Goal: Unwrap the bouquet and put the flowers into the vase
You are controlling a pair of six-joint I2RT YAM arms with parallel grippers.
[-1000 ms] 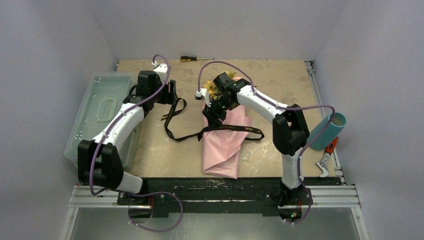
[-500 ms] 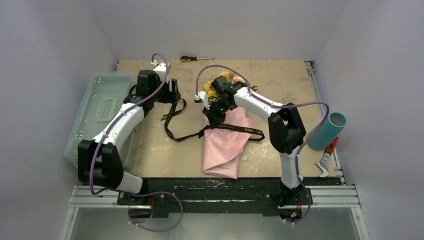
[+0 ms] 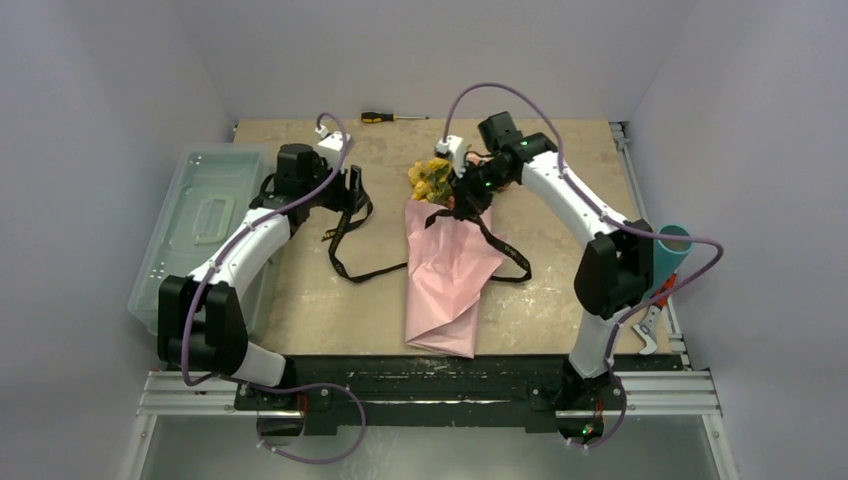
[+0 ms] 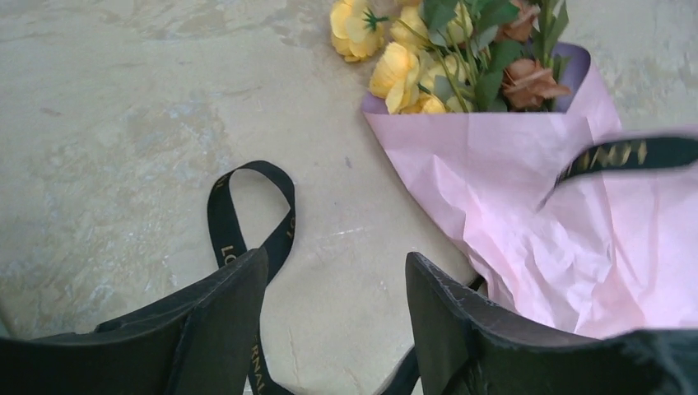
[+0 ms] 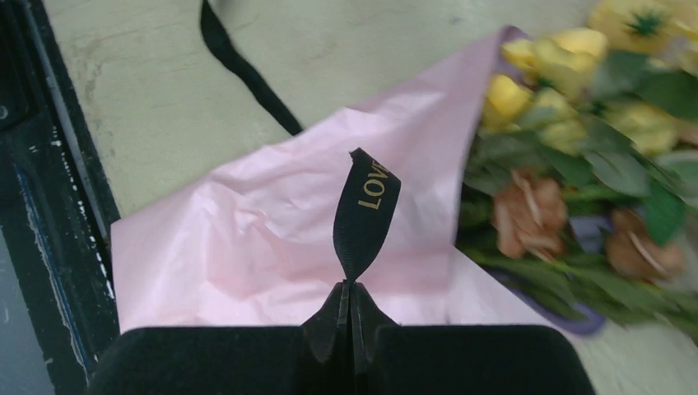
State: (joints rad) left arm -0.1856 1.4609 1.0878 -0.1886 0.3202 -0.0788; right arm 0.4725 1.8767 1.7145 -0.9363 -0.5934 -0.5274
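Observation:
The left gripper moves down and back onto that part point(image 3: 376, 274) point(image 4: 402, 378) of the black ribbon between its loop and the paper next.
The bouquet point(image 3: 446, 275) lies on the table, its pink paper cone point(image 5: 247, 239) pointing at the near edge and the flowers point(image 3: 431, 180) at the far end. My right gripper point(image 5: 350, 286) is shut on the black ribbon point(image 5: 366, 210) and holds it up above the paper, just beside the flowers point(image 5: 576, 123). From there the ribbon point(image 3: 507, 253) trails down across the cone's right side and loops on the table to the left. My left gripper point(image 4: 337, 276) hangs open over that ribbon loop point(image 4: 247, 206), left of the paper point(image 4: 535, 214). The teal vase point(image 3: 662, 262) stands at the right edge, partly behind my right arm.
A translucent lidded plastic box point(image 3: 200, 225) sits at the left edge under my left arm. A screwdriver point(image 3: 392, 118) lies at the back. A red-handled adjustable wrench lies by the vase at the right rail.
My right gripper closed on the ribbon and pulled it up and toward the back right, off the middle of the cone. The left arm has hardly moved.

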